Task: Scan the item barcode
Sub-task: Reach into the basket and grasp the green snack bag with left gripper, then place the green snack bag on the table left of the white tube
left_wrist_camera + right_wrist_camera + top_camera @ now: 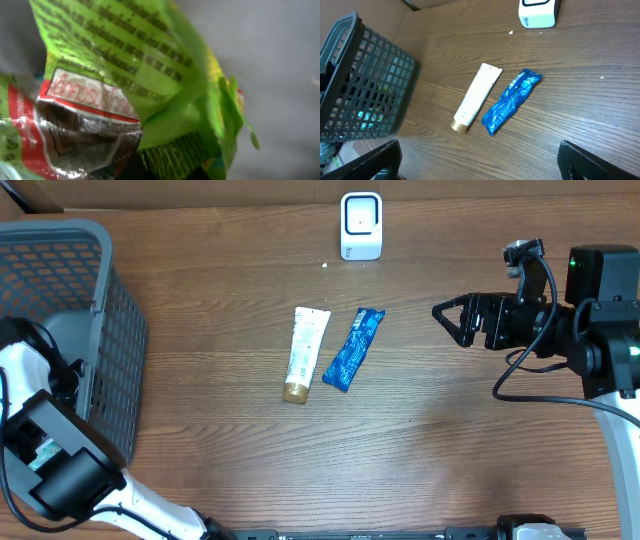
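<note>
My left gripper needs to move up out of the grey basket next, then bring the green packet down beside the cream tube.
A crumpled green packet with black print and a red and white label fills the left wrist view. My left gripper is shut on its lower edge, its dark fingers barely showing. Overhead, the left arm reaches into the grey basket at the table's left. The white scanner stands at the back centre. My right gripper hovers open at the right of the table, holding nothing. In the right wrist view, the right gripper looks over the table toward the scanner.
A cream tube with a gold cap and a blue packet lie side by side mid-table, also seen as the tube and the packet. The basket holds more items.
</note>
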{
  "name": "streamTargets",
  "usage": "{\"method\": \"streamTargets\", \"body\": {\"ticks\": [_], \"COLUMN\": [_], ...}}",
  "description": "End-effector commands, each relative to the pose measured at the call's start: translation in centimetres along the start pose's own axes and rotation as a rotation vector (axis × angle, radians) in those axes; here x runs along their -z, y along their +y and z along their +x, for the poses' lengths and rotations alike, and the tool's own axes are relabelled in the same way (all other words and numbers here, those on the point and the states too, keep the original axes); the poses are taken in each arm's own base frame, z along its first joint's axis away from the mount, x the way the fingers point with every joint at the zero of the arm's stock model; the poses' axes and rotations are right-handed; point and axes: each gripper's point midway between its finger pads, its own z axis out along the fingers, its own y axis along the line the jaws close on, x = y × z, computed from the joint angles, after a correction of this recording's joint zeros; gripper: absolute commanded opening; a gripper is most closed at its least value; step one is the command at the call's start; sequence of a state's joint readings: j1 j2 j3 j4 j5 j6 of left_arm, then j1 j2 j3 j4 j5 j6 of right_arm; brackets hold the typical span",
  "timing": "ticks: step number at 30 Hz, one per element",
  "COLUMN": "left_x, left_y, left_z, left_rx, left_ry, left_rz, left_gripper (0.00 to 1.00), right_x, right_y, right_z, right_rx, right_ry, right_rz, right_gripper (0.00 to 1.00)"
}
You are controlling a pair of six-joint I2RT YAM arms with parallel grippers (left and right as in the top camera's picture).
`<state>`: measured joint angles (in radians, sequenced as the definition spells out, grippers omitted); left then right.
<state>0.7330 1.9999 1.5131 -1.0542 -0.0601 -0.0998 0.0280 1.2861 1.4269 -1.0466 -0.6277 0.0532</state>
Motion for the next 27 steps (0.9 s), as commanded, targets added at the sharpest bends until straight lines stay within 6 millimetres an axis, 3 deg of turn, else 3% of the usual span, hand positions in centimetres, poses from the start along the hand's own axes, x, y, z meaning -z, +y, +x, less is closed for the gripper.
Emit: {"method": "streamTargets", "body": {"ticks": [1, 5, 10, 12, 14, 15, 16, 18, 20, 22, 27], "left_x": [5.4, 13.1, 21.7, 25.6, 30.5, 31.6, 35.0, 37.5, 39.1, 39.5, 35.5], "left_y": [-3.1, -4.0, -5.4, -6.6, -9.6, -10.3, -12.5, -14.1, -15.6, -17.9, -23.1], "left_z": [-2.6, -4.3, -4.2, -3.4, -1.8, -1.3, 0.5, 2.3, 4.4, 7.3, 12.8], "left_rx": [0.000, -0.012, -0.071, -0.112, -0.217, -0.239, -0.315, -0.382, -0.444, -0.524, -0.652], "left_ry": [-0.046, -0.137, -0.276, -0.354, -0.450, -0.467, -0.517, -0.553, -0.574, -0.549, -0.356], "left_rz": [0.172, 0.253, 0.344, 0.404, 0.565, 0.607, 0.743, 0.825, 0.856, 0.851, 0.721], "left_gripper": [0.04, 0.04, 0.04, 0.04, 0.04, 0.04, 0.04, 0.04, 0.04, 0.04, 0.04], "right_x": [0.4, 0.4, 0.4, 0.4, 0.4, 0.4, 0.4, 0.4, 0.4, 0.3, -0.3], "right_y": [0.6, 0.6, 0.6, 0.7, 0.7, 0.7, 0.7, 0.7, 0.7, 0.6, 0.1], "right_z": [-0.8, -0.8, -0.9, -1.0, -1.0, -1.0, -1.0, -1.0, -1.1, -1.0, -0.9], "right_rx": [0.018, 0.018, 0.021, 0.023, 0.024, 0.024, 0.024, 0.024, 0.025, 0.023, 0.009], "right_ry": [-0.021, -0.022, -0.027, -0.029, -0.030, -0.030, -0.030, -0.030, -0.032, -0.029, -0.011], "right_rz": [-0.008, -0.008, -0.009, -0.009, -0.009, -0.009, -0.009, -0.009, -0.009, -0.009, -0.007], "right_gripper": [1.00, 1.00, 1.00, 1.00, 1.00, 1.00, 1.00, 1.00, 1.00, 1.00, 1.00]}}
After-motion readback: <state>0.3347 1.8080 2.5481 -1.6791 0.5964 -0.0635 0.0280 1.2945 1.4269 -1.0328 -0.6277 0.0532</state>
